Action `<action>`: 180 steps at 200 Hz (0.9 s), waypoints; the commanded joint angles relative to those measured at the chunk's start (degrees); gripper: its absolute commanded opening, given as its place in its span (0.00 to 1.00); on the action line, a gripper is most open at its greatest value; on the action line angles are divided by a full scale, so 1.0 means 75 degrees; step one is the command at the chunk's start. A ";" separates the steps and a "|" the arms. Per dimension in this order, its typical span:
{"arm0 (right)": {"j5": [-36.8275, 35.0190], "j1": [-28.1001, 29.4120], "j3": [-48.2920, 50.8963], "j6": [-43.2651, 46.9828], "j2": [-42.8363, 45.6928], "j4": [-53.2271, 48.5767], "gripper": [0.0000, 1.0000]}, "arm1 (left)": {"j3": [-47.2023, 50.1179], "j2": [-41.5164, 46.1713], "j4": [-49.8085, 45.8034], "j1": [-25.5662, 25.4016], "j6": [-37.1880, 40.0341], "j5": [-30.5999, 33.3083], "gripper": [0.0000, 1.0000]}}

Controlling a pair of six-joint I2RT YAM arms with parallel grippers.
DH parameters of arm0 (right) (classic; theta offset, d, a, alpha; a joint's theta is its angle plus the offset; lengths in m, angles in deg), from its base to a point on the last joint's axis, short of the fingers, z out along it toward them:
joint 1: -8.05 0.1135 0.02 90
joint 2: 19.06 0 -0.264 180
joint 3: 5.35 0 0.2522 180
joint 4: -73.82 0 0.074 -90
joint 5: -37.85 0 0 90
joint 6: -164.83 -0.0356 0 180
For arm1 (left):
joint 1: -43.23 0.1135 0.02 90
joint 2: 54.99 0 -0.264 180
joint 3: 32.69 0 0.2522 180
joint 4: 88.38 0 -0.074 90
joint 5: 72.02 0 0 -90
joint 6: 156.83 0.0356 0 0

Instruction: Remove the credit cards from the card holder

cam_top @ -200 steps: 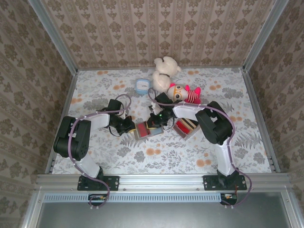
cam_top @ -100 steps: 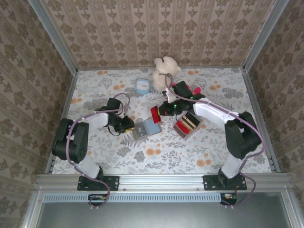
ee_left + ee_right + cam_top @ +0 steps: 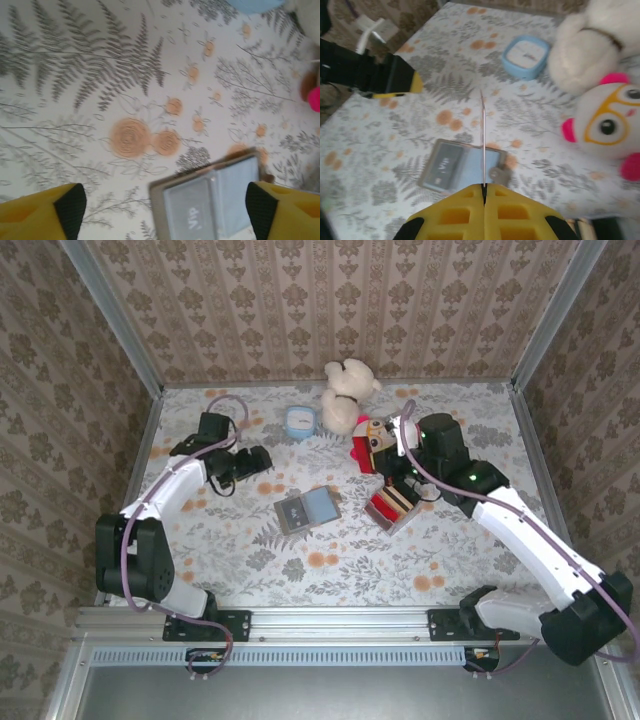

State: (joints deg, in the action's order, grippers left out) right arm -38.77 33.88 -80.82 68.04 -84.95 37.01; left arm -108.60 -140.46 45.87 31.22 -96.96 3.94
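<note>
I need to move my right gripper back and down over the red cards in the tray (image 3: 381, 511) next and let go of the card it holds, because that card is red too.
The grey card holder (image 3: 307, 510) lies spread flat on the floral table. Its left panel shows a dark pocket marked VIP, and a light blue credit card (image 3: 321, 505) sits on the right panel. My left gripper (image 3: 257, 460) hangs open to the holder's upper left, apart from it. In the left wrist view the holder (image 3: 210, 200) lies below and between the yellow fingertips (image 3: 67, 207). My right gripper (image 3: 484, 187) is shut on a thin credit card (image 3: 483, 135), seen edge-on and held up above the holder (image 3: 460, 167).
A small light blue box (image 3: 299, 421) stands at the back, with a white teddy (image 3: 346, 390) beside it. A doll with glasses (image 3: 376, 435) lies by my right wrist. A tray of red, tan and black cards (image 3: 395, 502) sits right of the holder.
My left gripper opened, let go of the holder and drew back to the upper left. My right gripper pulled a card out of the holder and carried it right, toward the doll.
</note>
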 commanded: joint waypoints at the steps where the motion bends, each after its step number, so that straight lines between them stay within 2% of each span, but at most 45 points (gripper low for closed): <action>1: -0.1207 -0.0185 0.0253 0.0858 0.0270 -0.1103 0.00 | -0.0166 0.0364 -0.0635 0.0141 0.0578 0.0603 0.92; 33: -0.1263 -0.0263 0.0387 0.1762 0.0404 -0.1758 0.00 | -0.0038 0.0817 -0.0676 0.0435 0.0849 0.0675 1.00; 57: -0.1242 -0.0266 0.0183 0.1973 0.0064 -0.2176 0.00 | 0.0031 0.1096 -0.0724 0.0597 0.0976 0.0641 1.00; 120: -0.0181 -0.0267 -0.0223 0.2609 -0.1172 -0.2343 0.00 | 0.0133 0.1263 -0.0701 0.0826 0.1070 0.0537 1.00; 180: -0.0631 -0.0395 -0.0385 0.2753 -0.2061 -0.2566 0.00 | 0.0177 0.1258 -0.0605 0.1063 0.1015 0.0124 1.00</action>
State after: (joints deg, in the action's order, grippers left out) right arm -42.74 31.65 -82.00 86.71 -97.93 20.33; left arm -107.86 -132.07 41.59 38.39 -90.47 6.98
